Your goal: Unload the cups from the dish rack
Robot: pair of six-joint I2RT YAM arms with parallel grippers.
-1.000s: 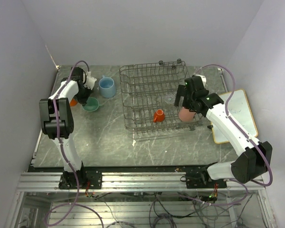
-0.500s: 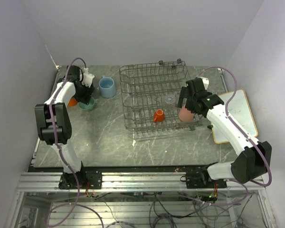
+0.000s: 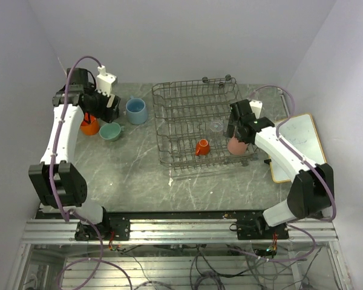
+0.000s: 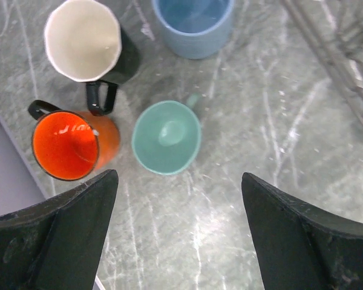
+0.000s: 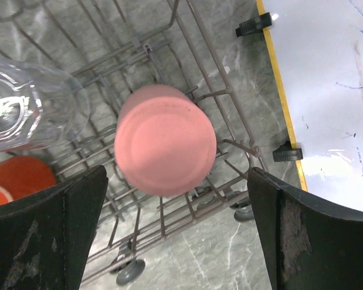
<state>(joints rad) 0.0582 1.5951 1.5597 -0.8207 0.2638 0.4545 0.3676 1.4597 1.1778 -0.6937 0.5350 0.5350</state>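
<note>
The raised end of the upturned pink tumbler is below my right gripper's finger gap, so I should lower my open fingers to either side and close.
The grey wire dish rack holds an upturned pink tumbler, a tiny orange cup and a clear glass. My right gripper hovers open above the tumbler, one finger on each side, touching nothing. Left of the rack stand a light blue mug, a pale green cup, an orange mug and a black mug. My left gripper hangs open and empty above them.
A white board with a yellow-wood frame lies right of the rack, close to its corner. Grey walls close in the table at the left, back and right. The rack's small wheels rest on marbled table.
My left gripper opened, let go of the pale green cup on the table and rose up and back. My right gripper shifted slightly over the pink tumbler, still open.
</note>
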